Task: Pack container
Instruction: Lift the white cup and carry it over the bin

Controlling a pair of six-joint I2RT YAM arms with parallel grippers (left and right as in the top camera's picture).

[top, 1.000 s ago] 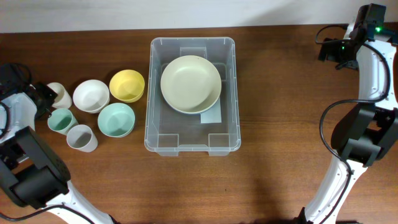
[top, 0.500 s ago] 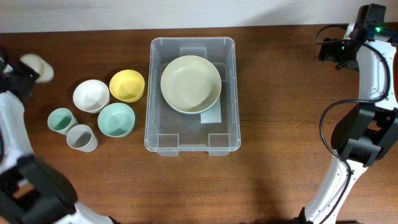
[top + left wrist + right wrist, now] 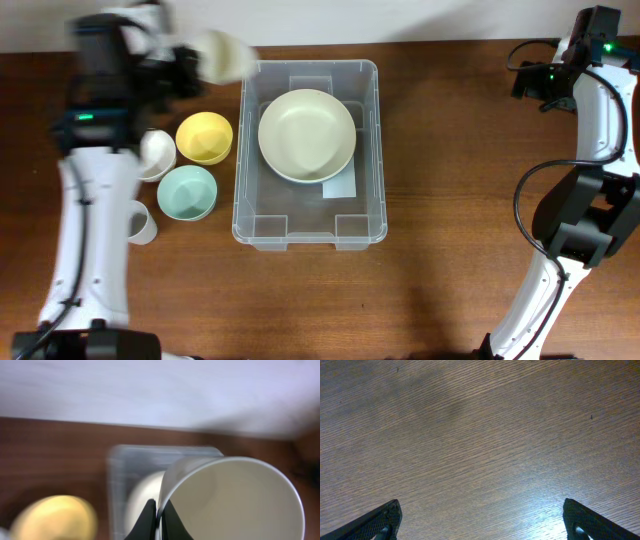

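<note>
My left gripper moves back across the plate next, turning, and brings the cup down onto the bare bottom at the container's near end (image 3: 298,208).
The clear plastic container (image 3: 370,150) stands mid-table and holds a pale green plate (image 3: 307,135). My left gripper (image 3: 159,521) is shut on the rim of a cream cup (image 3: 235,502), held in the air near the container's far left corner; the cup shows blurred in the overhead view (image 3: 222,55). The container (image 3: 117,490) and the plate (image 3: 142,500) show blurred below it. My right gripper (image 3: 480,522) is open and empty over bare wood at the far right.
Left of the container stand a yellow bowl (image 3: 204,137), a mint bowl (image 3: 187,192), a white bowl (image 3: 155,155) and a grey cup (image 3: 143,226), the last two partly hidden by my left arm. The yellow bowl shows blurred in the left wrist view (image 3: 55,517).
My left gripper has lifted the cream cup from the far left and swung it right, up to the container's far left corner. The right arm has not moved.
</note>
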